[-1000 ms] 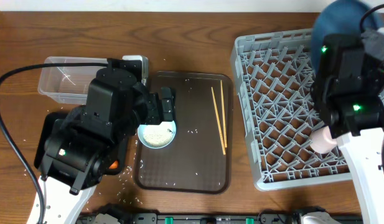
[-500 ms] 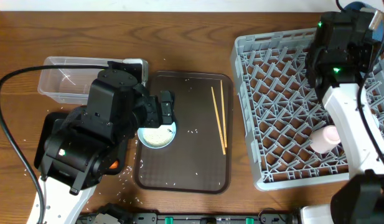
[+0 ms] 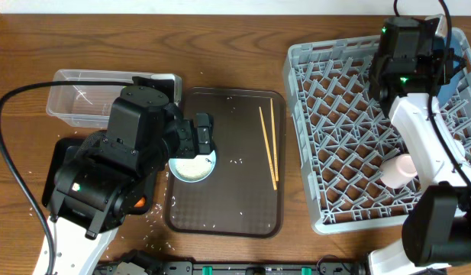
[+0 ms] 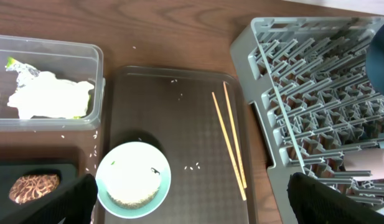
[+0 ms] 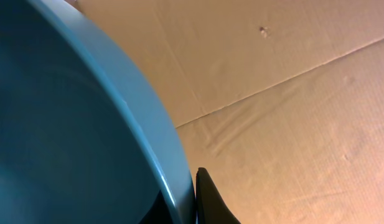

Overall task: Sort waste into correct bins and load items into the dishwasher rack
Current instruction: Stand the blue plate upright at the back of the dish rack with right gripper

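The grey rack's far wires are below my right gripper. My right gripper will next lower the plate (image 5: 67,137) on edge among them, then release the plate's rim.
My right gripper (image 5: 195,199) is shut on the rim of the large dark blue plate (image 5: 67,137). It holds the plate on edge over the far right corner of the grey dishwasher rack (image 3: 342,137); only a blue sliver (image 3: 447,80) shows overhead. My left gripper (image 4: 192,211) is open and empty above the small light blue bowl (image 4: 133,180) with rice, which sits on the brown serving tray (image 3: 227,206). Two chopsticks (image 3: 269,145) lie on that tray. A pink cup (image 3: 399,169) lies in the rack. The light blue cup is out of view.
The clear tub (image 4: 48,43) holds a white and yellow-green wrapper (image 4: 48,93). The black tray (image 4: 30,171) holds a brown lump (image 4: 33,186). An orange carrot (image 3: 140,203) shows under my left arm. Loose rice grains (image 4: 192,167) lie on the serving tray and table.
My right arm has swung toward the rack's far edge and turned the dark blue plate on edge, so it is now mostly hidden behind the arm. My left arm has not moved.
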Available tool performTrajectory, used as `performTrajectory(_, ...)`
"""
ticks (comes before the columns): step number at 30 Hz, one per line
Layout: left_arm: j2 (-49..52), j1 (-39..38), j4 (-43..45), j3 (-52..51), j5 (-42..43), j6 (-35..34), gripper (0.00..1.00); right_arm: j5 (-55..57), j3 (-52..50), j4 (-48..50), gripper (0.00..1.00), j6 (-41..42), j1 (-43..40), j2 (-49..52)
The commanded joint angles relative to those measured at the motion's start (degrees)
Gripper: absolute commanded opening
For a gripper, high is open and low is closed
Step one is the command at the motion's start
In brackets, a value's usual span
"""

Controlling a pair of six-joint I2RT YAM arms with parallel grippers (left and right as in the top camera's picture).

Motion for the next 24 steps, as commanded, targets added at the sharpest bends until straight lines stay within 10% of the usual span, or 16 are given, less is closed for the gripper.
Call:
performTrajectory(1, -0.5, 0.3, -0.5, 1.2, -0.4, 0.1, 0.98, 2.1, 0.6, 1.0, 0.01, -1.4, -1.0, 0.9)
performTrajectory(13, -0.3, 0.3, -1.1, 1.2, -0.4, 0.1, 0.98, -3.8, 0.6, 1.1, 0.02, -4.6, -0.9, 4.6)
performTrajectory(24, 0.3, 0.3, -1.1, 1.2, -0.4, 0.1, 0.98, -10.2, 0.6, -0.4, 0.33, -11.8, 1.5, 5.6)
